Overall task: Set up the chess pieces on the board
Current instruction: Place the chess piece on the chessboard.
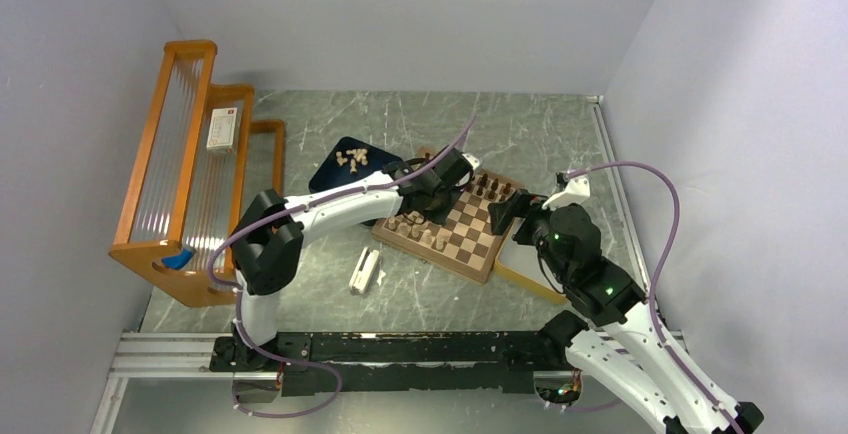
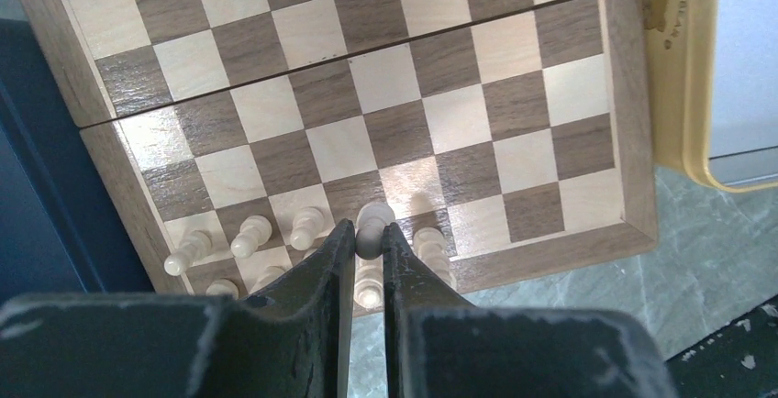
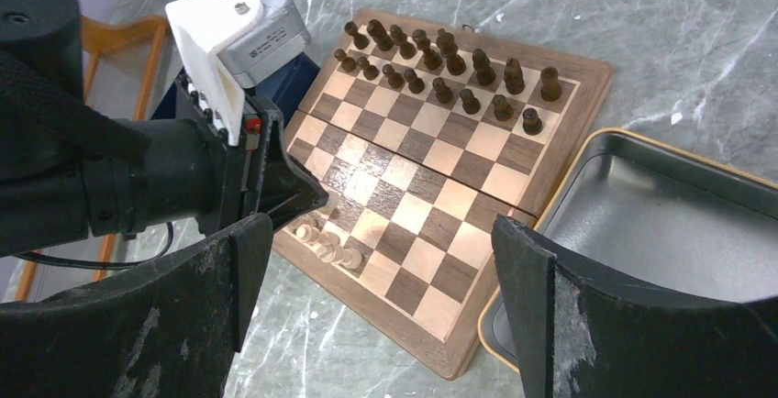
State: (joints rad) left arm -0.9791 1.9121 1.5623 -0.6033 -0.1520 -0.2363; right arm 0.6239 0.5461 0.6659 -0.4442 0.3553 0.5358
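Note:
My left gripper lowers the pale pawn [image 2: 373, 222] onto the dark square beside the standing pawns next and releases it, since that next spot in their row is empty.
The board [image 1: 478, 239] lies mid-table, also in the left wrist view [image 2: 413, 77] and the right wrist view [image 3: 431, 205]. Dark brown pieces [image 3: 440, 68] stand in two rows along its far edge. Several pale pieces [image 2: 252, 233] stand at its near left corner. My left gripper [image 2: 369, 233] is shut on a pale pawn [image 2: 373, 222], held just above a square in that corner's second row. More pale pieces [image 1: 352, 159] lie in the dark blue tray [image 1: 330, 176]. My right gripper [image 3: 383, 228] is open and empty, hovering by the board's right corner.
A pale yellow-rimmed metal tray [image 3: 661, 224] sits against the board's right side. An orange wooden rack [image 1: 185, 174] with a small box [image 1: 223, 127] stands at the left. A small white object [image 1: 364, 270] lies on the table in front of the board.

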